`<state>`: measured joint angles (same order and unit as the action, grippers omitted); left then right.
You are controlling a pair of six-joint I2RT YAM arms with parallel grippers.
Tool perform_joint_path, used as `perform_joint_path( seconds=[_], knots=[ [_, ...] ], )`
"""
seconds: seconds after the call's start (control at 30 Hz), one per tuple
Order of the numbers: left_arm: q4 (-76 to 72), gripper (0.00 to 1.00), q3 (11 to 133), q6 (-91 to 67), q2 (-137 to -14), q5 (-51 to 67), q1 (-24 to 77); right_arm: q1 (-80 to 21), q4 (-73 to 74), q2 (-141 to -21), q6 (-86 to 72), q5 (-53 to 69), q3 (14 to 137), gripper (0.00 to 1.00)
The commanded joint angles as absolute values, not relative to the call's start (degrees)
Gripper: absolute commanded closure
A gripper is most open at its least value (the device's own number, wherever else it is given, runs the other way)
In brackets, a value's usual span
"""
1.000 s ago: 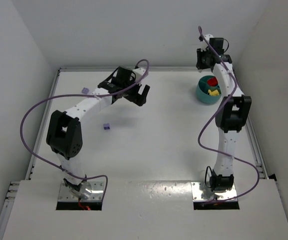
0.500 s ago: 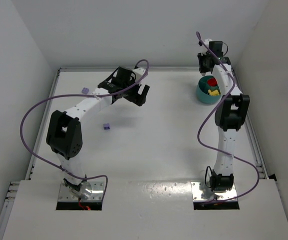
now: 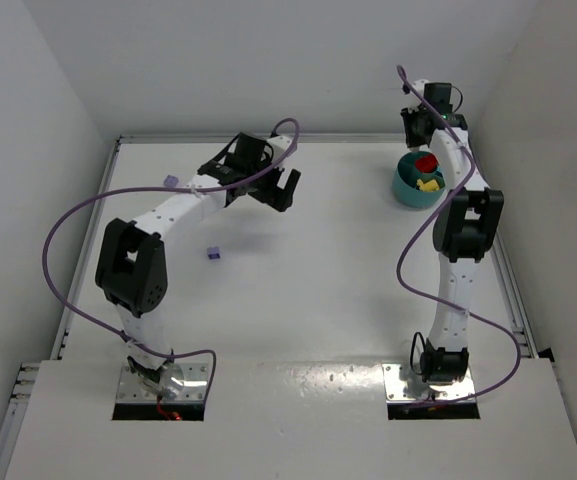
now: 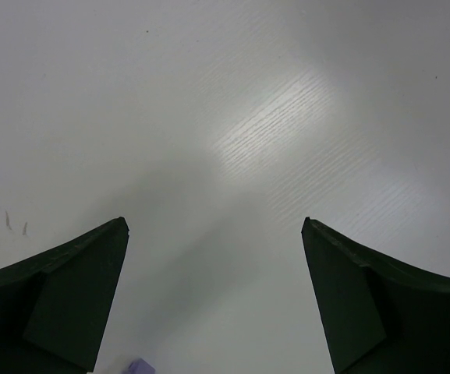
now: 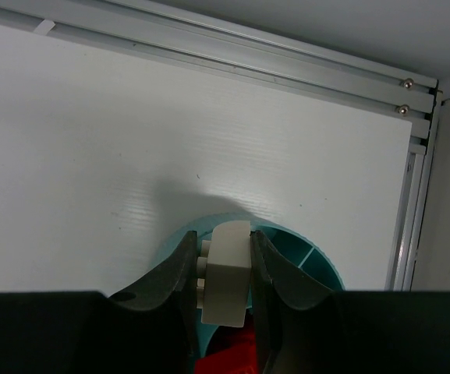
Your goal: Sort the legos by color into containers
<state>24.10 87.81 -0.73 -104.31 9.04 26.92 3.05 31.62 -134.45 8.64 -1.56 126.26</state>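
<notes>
The left gripper swings across and down onto the farther purple lego next, as it lies below and to the gripper's left in the top view.
My right gripper [image 5: 221, 238] is shut on a cream lego [image 5: 226, 273], held above the far edge of the round teal container [image 5: 318, 253]. A red lego [image 5: 228, 358] lies in the container below it. From above, the container [image 3: 411, 198] sits at the far right with a red lego [image 3: 425, 162] and a yellow lego [image 3: 428, 184] inside, and the right gripper [image 3: 420, 128] hangs over its back rim. My left gripper [image 3: 282, 192] hovers open over the table's middle back. Two purple legos [image 3: 214, 253] [image 3: 172, 182] lie on the table. One purple lego [image 4: 137, 366] peeks in below the open left gripper [image 4: 215, 226].
An aluminium rail [image 5: 209, 51] runs along the table's far edge, close behind the container, and another rail [image 5: 412, 202] borders the right side. White walls enclose the table on three sides. Purple cables loop from both arms.
The right wrist has shifted a little to the right and toward the front over the container, with the cream lego still in its grip. The left arm has not moved.
</notes>
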Motion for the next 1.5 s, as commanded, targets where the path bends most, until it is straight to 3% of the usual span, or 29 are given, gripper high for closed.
perform_joint_path(
  seconds=[0.0, 0.23, 0.37, 0.63, 0.7, 0.8, 0.93, 1.1, 1.3, 1.47],
  knots=[
    [23.82, 0.0, 90.7, -1.58, -104.68, 9.49, 26.54, 3.25, 31.11, -134.12, 9.4, -2.55, 126.83, 0.86],
    [23.82, 0.0, 90.7, -1.58, -105.21, 9.49, 27.07, 3.25, 31.11, -134.12, 9.4, -2.55, 126.83, 0.58],
    [23.82, 0.0, 90.7, -1.58, -105.21, 9.49, 27.07, 3.25, 31.11, -134.12, 9.4, -2.55, 126.3, 0.49],
    [23.82, 0.0, 90.7, -5.09, -103.45, 3.88, 24.89, 3.25, 31.11, -131.84, 7.57, -0.1, 127.88, 0.48],
    [24.69, 0.0, 88.69, -5.89, -101.53, 1.24, 23.21, 3.25, 32.24, -130.0, 7.56, 3.76, 129.55, 0.48],
    [31.33, 0.0, 87.36, -1.6, -100.38, 7.09, 17.77, 1.67, 34.88, -127.01, 9.13, 13.85, 130.08, 0.48],
    [38.67, 0.0, 84.3, 9.13, -98.18, 13.71, 8.72, -1.57, 38.67, -125.86, 7.91, 27.58, 129.21, 0.4],
    [33.76, 0.0, 78.39, 5.99, -95.62, -1.46, 1.94, -3.95, 38.67, -123.75, 5.71, 31.46, 121.83, 0.25],
    [29.0, 0.0, 86.98, 5.62, -104.57, -7.46, 0.09, -5.71, 38.14, -125.85, 3.87, 31.46, 123.65, 0.21],
    [33.31, 0.11, 95.52, 7.91, -117.32, -0.9, -2.37, -6.33, 37.0, -126.39, 3.34, 30.41, 124.54, 0.21]
  ],
)
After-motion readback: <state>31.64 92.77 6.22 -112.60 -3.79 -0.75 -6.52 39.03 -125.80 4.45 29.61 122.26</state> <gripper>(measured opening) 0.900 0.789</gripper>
